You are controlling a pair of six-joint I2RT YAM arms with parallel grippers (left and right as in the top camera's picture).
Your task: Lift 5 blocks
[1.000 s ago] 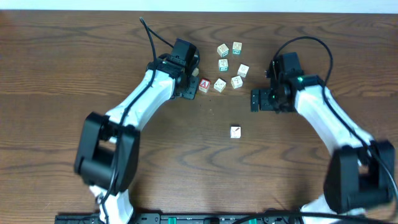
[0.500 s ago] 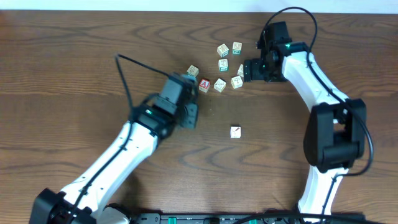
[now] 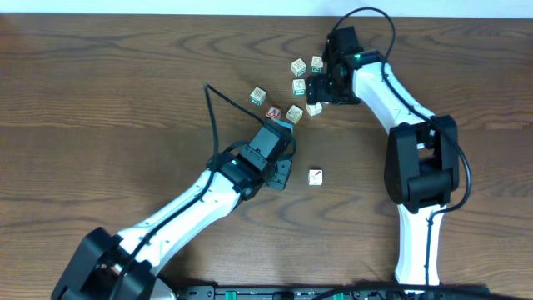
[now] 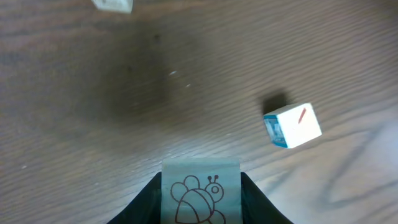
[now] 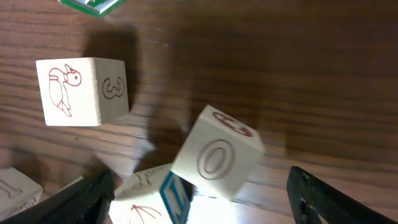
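Note:
The table is bare beside the lone block with the red stroke [image 3: 316, 176]. I will move my left gripper toward that block next and put the bee-printed block down there.
Several pale blocks cluster at the back of the table, among them one [image 3: 298, 67] at the rear and one [image 3: 295, 113] nearer the front. My right gripper [image 3: 321, 92] hangs open over this cluster. In its wrist view its gripper [image 5: 205, 208] straddles a tilted block marked "O" [image 5: 217, 152] and a blue-edged block [image 5: 155, 196], with a penguin block [image 5: 81, 91] beyond. My left gripper [image 3: 283, 173] is shut on a bee-printed block [image 4: 200, 193]. A lone block with a red stroke [image 3: 316, 176] [image 4: 292, 126] lies just right of it.
A cube with a red "A" face [image 3: 274, 112] sits at the cluster's left, and a separate pale block [image 3: 259, 96] lies further left. The brown wooden table [image 3: 100, 100] stretches out to the left. Both white arms reach in from the front edge.
My left arm has swung from the back cluster down toward the table's middle with the bee block in its grip. My right gripper has moved up and left onto the cluster, jaws narrowing slightly.

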